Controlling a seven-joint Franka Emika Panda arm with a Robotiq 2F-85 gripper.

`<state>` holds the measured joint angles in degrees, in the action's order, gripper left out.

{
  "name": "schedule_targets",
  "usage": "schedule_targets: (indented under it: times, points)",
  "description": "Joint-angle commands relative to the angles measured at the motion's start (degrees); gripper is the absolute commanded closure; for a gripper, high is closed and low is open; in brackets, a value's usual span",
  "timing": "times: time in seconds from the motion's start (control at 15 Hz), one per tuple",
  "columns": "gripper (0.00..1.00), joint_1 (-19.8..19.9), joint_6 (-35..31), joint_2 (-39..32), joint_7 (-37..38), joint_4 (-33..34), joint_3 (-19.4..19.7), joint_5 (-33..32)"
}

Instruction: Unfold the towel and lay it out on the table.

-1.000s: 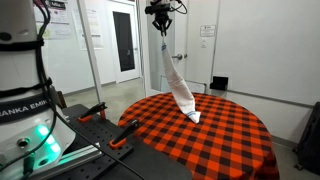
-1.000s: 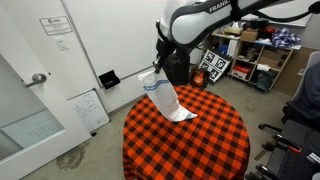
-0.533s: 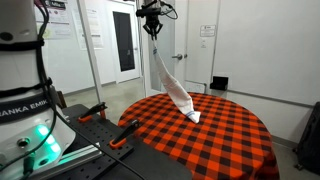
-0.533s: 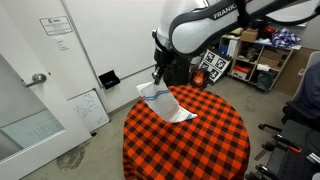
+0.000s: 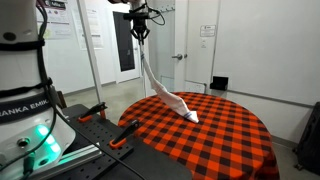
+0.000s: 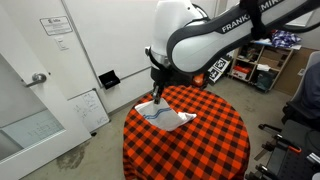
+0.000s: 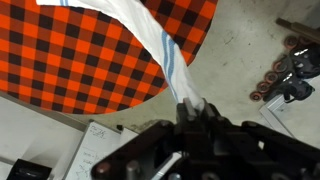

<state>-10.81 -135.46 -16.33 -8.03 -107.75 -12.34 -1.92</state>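
Observation:
My gripper should go back down toward the checked cloth's near edge (image 5: 140, 112), which is below it, and let go of the towel's corner, because the towel's lower end is already resting on the checked cloth.
A white towel with a blue stripe (image 5: 163, 88) hangs stretched from my gripper (image 5: 140, 31) down to the round table with the red-and-black checked cloth (image 5: 230, 135). Its lower end rests on the cloth. In an exterior view the towel (image 6: 163, 115) spreads over the table's far-left part below my gripper (image 6: 155, 88). In the wrist view the towel (image 7: 160, 38) runs from the jaws (image 7: 190, 103) out over the table (image 7: 80, 60). My gripper is shut on the towel's top corner.
A black-and-orange clamp tool (image 5: 122, 137) lies by the robot base (image 5: 25, 110). A whiteboard (image 6: 88, 108) leans on the wall by a door (image 6: 30, 95). Shelves (image 6: 262, 55) and a chair (image 6: 305, 100) stand behind the table.
My gripper has carried the towel's top corner sideways, away from the table's middle, and the towel now slants and lies more spread on the cloth.

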Motion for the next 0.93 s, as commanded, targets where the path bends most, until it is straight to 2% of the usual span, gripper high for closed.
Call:
schedule_targets:
  times: [0.0, 0.87]
  points:
    - [0.98, -1.0, 2.2, 2.3, -1.1, -2.4, -1.3, 1.1]
    - [0.98, -1.8, 7.2, 1.9, -2.3, -5.7, -2.5, 1.0]
